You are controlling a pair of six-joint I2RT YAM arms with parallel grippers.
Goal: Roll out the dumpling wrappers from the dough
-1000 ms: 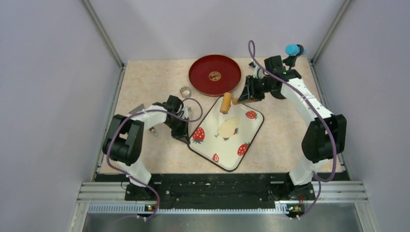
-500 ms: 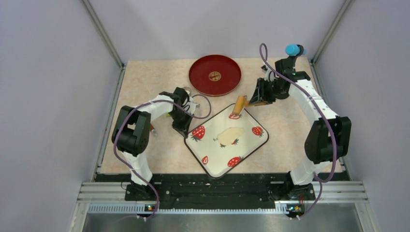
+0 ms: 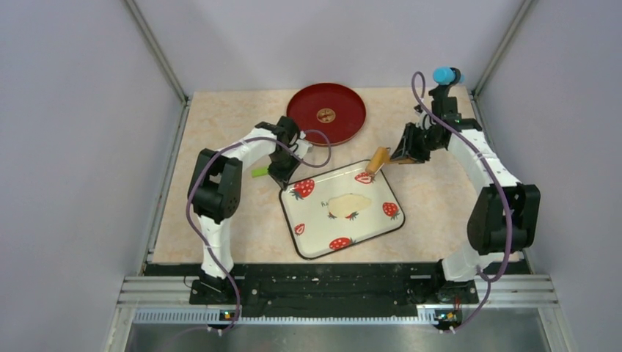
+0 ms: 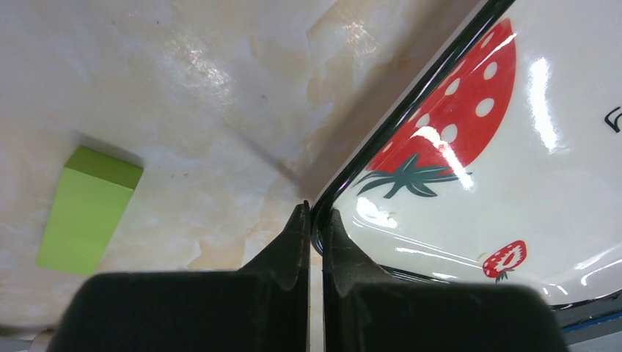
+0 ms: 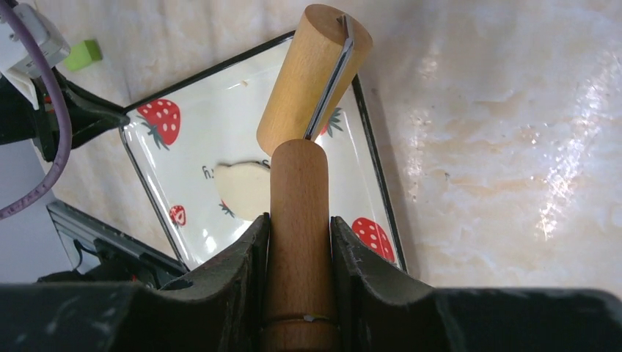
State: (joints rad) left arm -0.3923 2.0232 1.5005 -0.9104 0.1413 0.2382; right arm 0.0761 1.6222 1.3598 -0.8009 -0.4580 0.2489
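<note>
The right gripper swings to the right in the top view next, off the tray, and brings the roller down onto the table [image 3: 431, 183] [image 5: 480, 161], since the dough lies flat.
The dough [image 3: 350, 204] lies as a flat pale oval in the middle of the strawberry tray [image 3: 292, 224]. My left gripper [image 3: 283, 180] is shut on the tray's black rim [image 4: 411, 95] at its far left corner, one finger inside and one outside. My right gripper [image 3: 400, 155] is shut on the handle of the wooden roller [image 3: 378, 160], whose drum [image 5: 312, 73] hangs over the tray's far right corner, apart from the dough [image 5: 246, 187]. In the left wrist view the left gripper [image 4: 315, 216] pinches the rim. Dumpling wrappers are out of view.
A red round plate [image 3: 326, 114] sits at the back of the table. A small green block [image 3: 259, 171] lies left of the tray, beside the left arm. A blue-capped post [image 3: 444, 75] stands at the back right corner.
The left gripper has swung the tray's held corner toward the back, turning the tray clockwise. The right gripper has carried the roller rightward, off the tray's middle.
</note>
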